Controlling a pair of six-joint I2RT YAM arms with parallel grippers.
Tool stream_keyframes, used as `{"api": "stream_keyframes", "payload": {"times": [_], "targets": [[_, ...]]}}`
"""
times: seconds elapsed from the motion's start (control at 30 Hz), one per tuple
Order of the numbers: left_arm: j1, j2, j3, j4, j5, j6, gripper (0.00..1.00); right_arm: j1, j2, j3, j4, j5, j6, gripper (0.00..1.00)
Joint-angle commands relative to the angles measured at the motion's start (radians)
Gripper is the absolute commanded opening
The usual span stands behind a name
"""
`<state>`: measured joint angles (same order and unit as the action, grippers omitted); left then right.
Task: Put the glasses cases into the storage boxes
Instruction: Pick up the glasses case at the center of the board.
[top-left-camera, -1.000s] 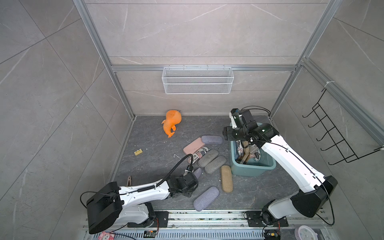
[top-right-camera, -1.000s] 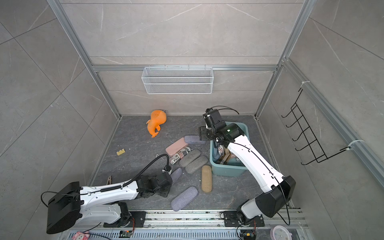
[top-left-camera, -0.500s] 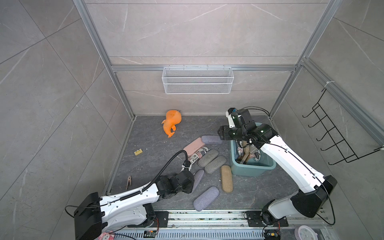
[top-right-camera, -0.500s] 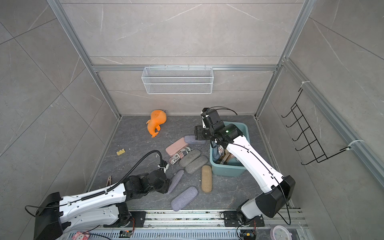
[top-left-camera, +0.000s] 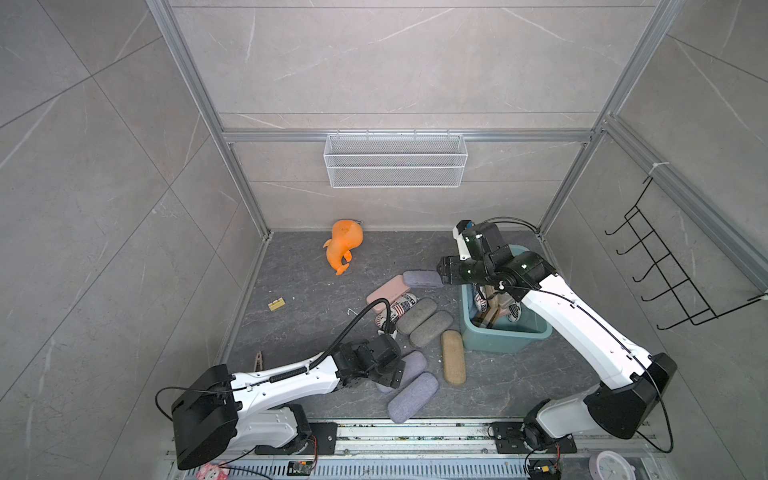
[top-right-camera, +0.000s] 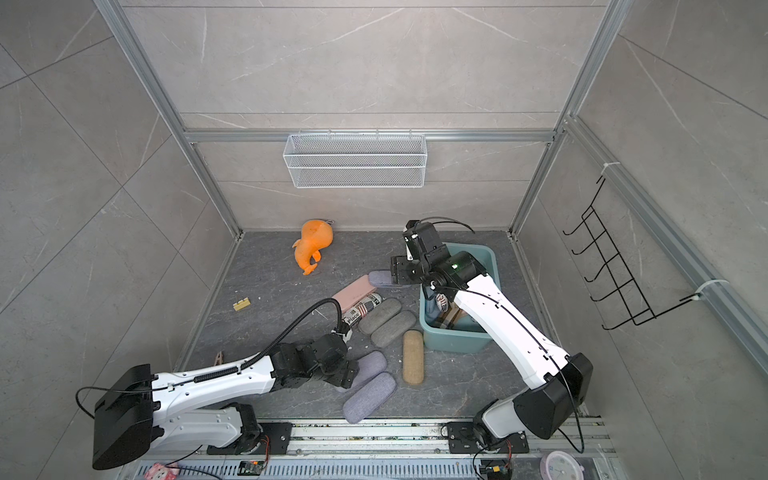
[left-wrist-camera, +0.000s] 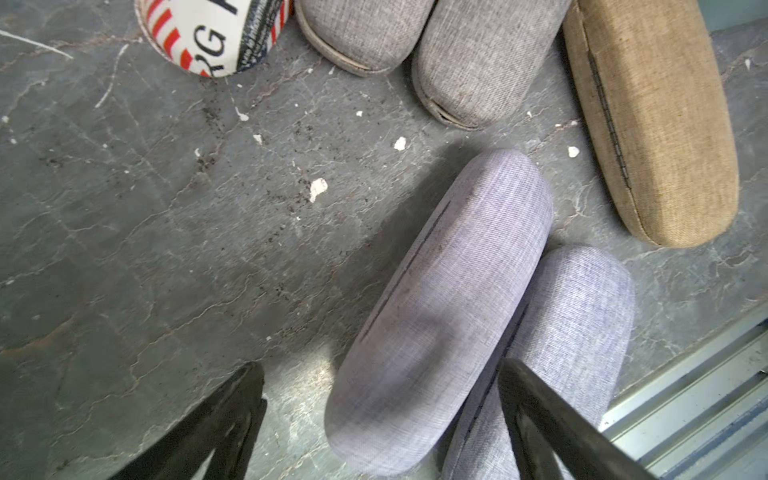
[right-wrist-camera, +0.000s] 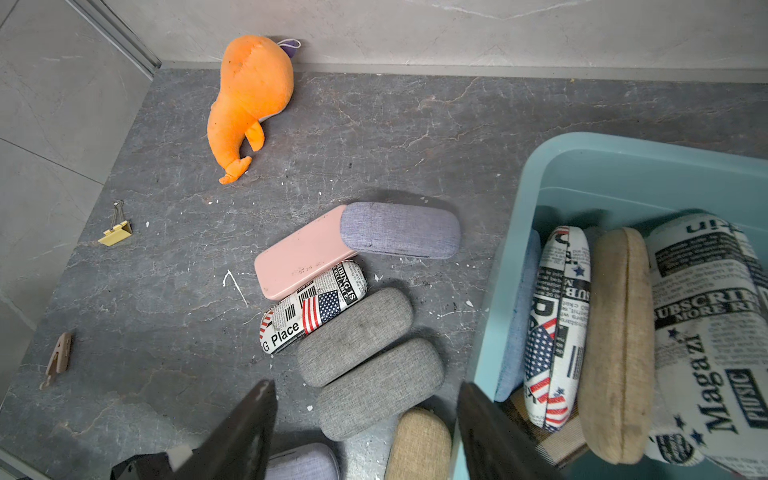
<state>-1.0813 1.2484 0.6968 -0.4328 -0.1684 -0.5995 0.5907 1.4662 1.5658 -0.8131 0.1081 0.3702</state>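
The lilac case (top-left-camera: 408, 371) (left-wrist-camera: 441, 312) lies slantwise between the open fingers, so my left gripper lowers around the case's near end next, and its closing fingers will swing the case straight.
My left gripper (left-wrist-camera: 382, 415) hangs low and open near the front rail, its fingers either side of one end of a lilac glasses case (left-wrist-camera: 449, 311) without touching it. A second lilac case (top-left-camera: 413, 397) lies alongside. Further back lie a tan case (top-left-camera: 453, 356), two grey cases (top-left-camera: 424, 323), a flag-print case (right-wrist-camera: 316, 307), a pink case (right-wrist-camera: 299, 257) and another lilac case (right-wrist-camera: 401, 230). The teal storage box (top-left-camera: 503, 336) holds several cases. My right gripper (right-wrist-camera: 365, 415) is open and empty, above the floor beside the box's far left corner.
An orange plush toy (top-left-camera: 344, 245) lies by the back wall. A yellow binder clip (top-left-camera: 276, 304) and a clothespin (top-left-camera: 258, 360) sit near the left wall. A white wire basket (top-left-camera: 395, 166) hangs on the back wall, and a black hook rack (top-left-camera: 665, 274) on the right wall.
My left gripper has gone from shut to open and come nearer the front, over the lilac case. My right gripper has hardly moved, still beside the box.
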Motion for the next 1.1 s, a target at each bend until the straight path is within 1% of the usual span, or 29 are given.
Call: {"api": "stream_keyframes", "payload": {"times": [0.0,0.13,0.27,0.43,0.53,0.6,0.67,0.87,0.97,1.07], "targets": [[0.003,0.062,0.039,0.033,0.063,0.065,0.90,0.004,-0.030,-0.019,0.008,0.011,-0.011,0.72],[0.003,0.149,0.041,0.056,0.102,0.129,0.90,0.004,-0.033,-0.029,0.012,0.006,-0.007,0.73],[0.004,0.212,0.048,0.046,0.048,0.146,0.89,0.005,-0.050,-0.044,0.019,-0.002,0.001,0.74],[0.004,0.232,0.042,0.049,-0.017,0.113,0.83,0.005,-0.064,-0.055,0.017,0.005,0.006,0.74],[0.004,0.199,0.021,0.050,-0.037,0.087,0.76,0.004,-0.063,-0.053,0.010,0.008,0.003,0.73],[0.004,0.166,0.003,0.043,-0.049,0.070,0.69,0.005,-0.064,-0.053,0.011,0.004,0.003,0.72],[0.004,0.136,-0.016,0.036,-0.053,0.059,0.65,0.004,-0.064,-0.052,0.013,0.001,0.001,0.72],[0.004,0.061,-0.061,0.006,-0.069,0.004,0.60,0.004,-0.054,-0.041,0.022,-0.014,0.000,0.70],[0.004,-0.007,-0.072,-0.006,-0.091,-0.012,0.58,0.004,-0.059,-0.042,0.022,-0.019,0.005,0.70],[0.004,-0.103,-0.060,-0.039,-0.141,-0.011,0.57,0.004,-0.068,-0.049,0.035,-0.030,0.014,0.69]]}}
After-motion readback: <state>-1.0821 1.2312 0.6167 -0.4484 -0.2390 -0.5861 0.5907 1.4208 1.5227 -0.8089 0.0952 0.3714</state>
